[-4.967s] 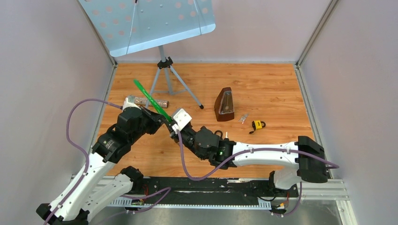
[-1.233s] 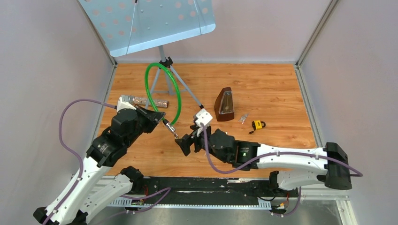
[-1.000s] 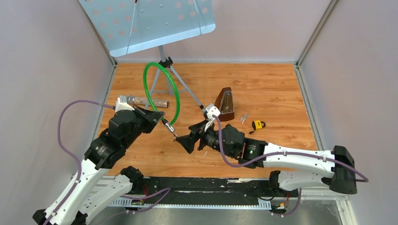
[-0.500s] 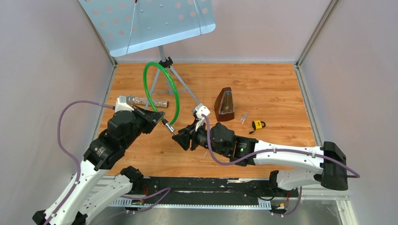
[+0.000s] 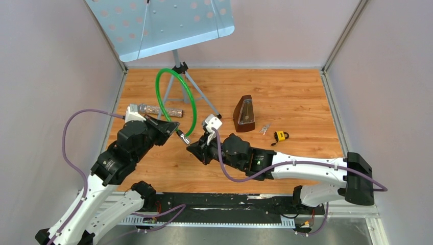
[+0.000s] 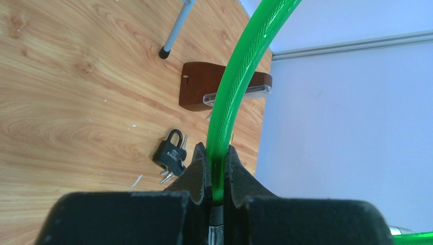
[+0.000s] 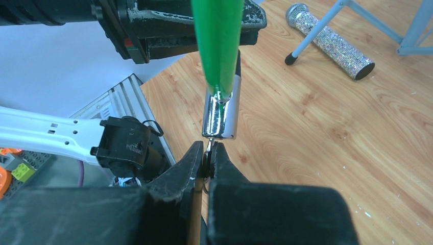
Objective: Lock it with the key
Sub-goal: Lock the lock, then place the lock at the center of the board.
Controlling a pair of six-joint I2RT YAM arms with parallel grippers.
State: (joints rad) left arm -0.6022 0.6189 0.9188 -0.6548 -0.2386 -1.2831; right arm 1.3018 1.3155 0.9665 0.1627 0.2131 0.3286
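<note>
I will next pull my left gripper back and bring the green cable lock down onto the wooden floor (image 5: 171, 162) (image 6: 84, 148), tilting the gripper downward, since the lock still hangs in the air.
A green cable lock (image 5: 176, 97) forms a loop in the air above the wooden floor. My left gripper (image 5: 173, 130) is shut on the cable near its end, which shows between my fingers in the left wrist view (image 6: 224, 127). The chrome lock barrel (image 7: 220, 116) hangs just past my left fingers. My right gripper (image 7: 208, 153) is shut on a small key (image 7: 209, 147), whose tip meets the underside of the barrel. In the top view the right gripper (image 5: 190, 147) sits right against the barrel (image 5: 185, 140).
A music stand (image 5: 176, 30) with tripod legs stands at the back. A brown metronome (image 5: 244, 113), a yellow padlock (image 5: 280, 136), loose keys (image 5: 264, 128) and a glittery microphone (image 5: 155, 109) lie on the floor. A black padlock with keys (image 6: 171, 155) shows in the left wrist view.
The cable has opened from a folded strip into a loop. My right gripper drew away to the right, then came back left to the barrel. The left arm has risen a little.
</note>
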